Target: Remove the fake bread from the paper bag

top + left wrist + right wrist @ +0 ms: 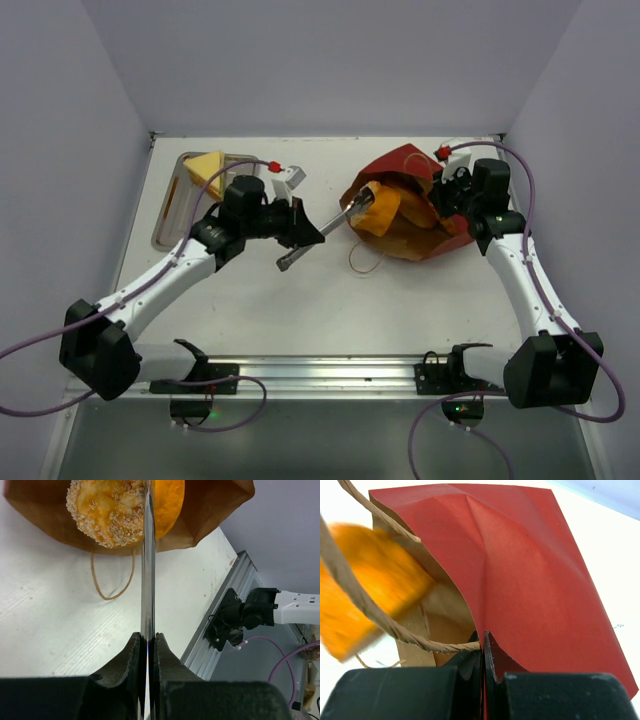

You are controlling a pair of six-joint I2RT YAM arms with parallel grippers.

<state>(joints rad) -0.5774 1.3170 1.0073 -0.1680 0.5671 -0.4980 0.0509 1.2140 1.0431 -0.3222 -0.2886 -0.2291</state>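
Note:
The left gripper will next swing to the left in the top view and let go of the bread on the tray beside the yellow wedge, since there is room there.
The red paper bag (400, 168) lies on its side at the right, its brown mouth (215, 510) facing left. Inside the mouth I see orange fake bread (385, 207): a seeded bun (102, 510) and a smooth orange piece (169, 502). My left gripper (148, 636) is shut on metal tongs (148, 575), whose tips grip the seeded bun at the mouth. My right gripper (483, 650) is shut on the bag's red wall (535, 580) by a string handle (350, 587). The bread (365, 595) looks blurred there.
A shallow steel tray (172, 215) at the back left holds a yellow bread wedge (208, 172). The bag's other string loop (112, 582) lies on the white table in front of the mouth. A metal rail (330, 370) runs along the near edge.

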